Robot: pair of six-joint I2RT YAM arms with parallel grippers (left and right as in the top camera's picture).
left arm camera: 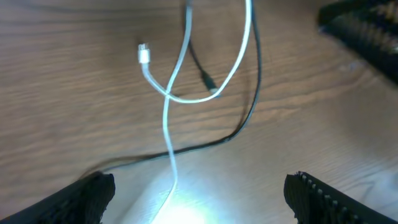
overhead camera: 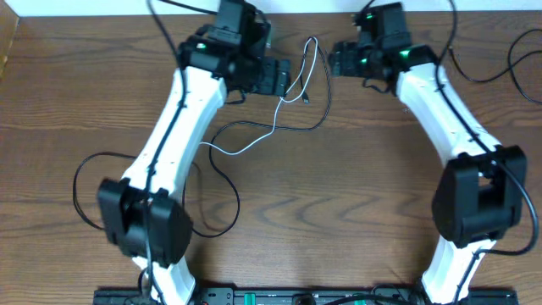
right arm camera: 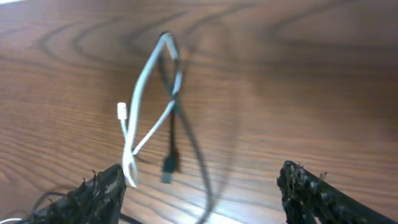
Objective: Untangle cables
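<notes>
My left gripper needs to go down and to its right in the overhead view next, because the part of the white cable by the black plug point(overhead camera: 305, 88) lies below it on that side.
A white cable point(overhead camera: 310, 52) and a black cable point(overhead camera: 324, 102) lie looped across each other on the wooden table, between my two grippers. The left gripper point(overhead camera: 288, 78) is open just left of the loops. In the left wrist view the white cable point(left arm camera: 169, 130) runs down between its wide-apart fingers point(left arm camera: 87, 198), untouched, with its white plug point(left arm camera: 144, 55) and a black plug point(left arm camera: 208, 79) farther out. The right gripper point(overhead camera: 334, 59) is open at the loops' right. In the right wrist view the white loop point(right arm camera: 146, 78), the black plug point(right arm camera: 169, 165) and a blurred dark cable point(right arm camera: 202, 168) sit ahead of its open fingers point(right arm camera: 314, 196).
Thicker black arm wires curl beside the left arm point(overhead camera: 85, 182) and at the far right point(overhead camera: 517, 59). The table's back edge point(overhead camera: 85, 8) runs just behind both grippers. The arm bases stand at the front edge point(overhead camera: 279, 296).
</notes>
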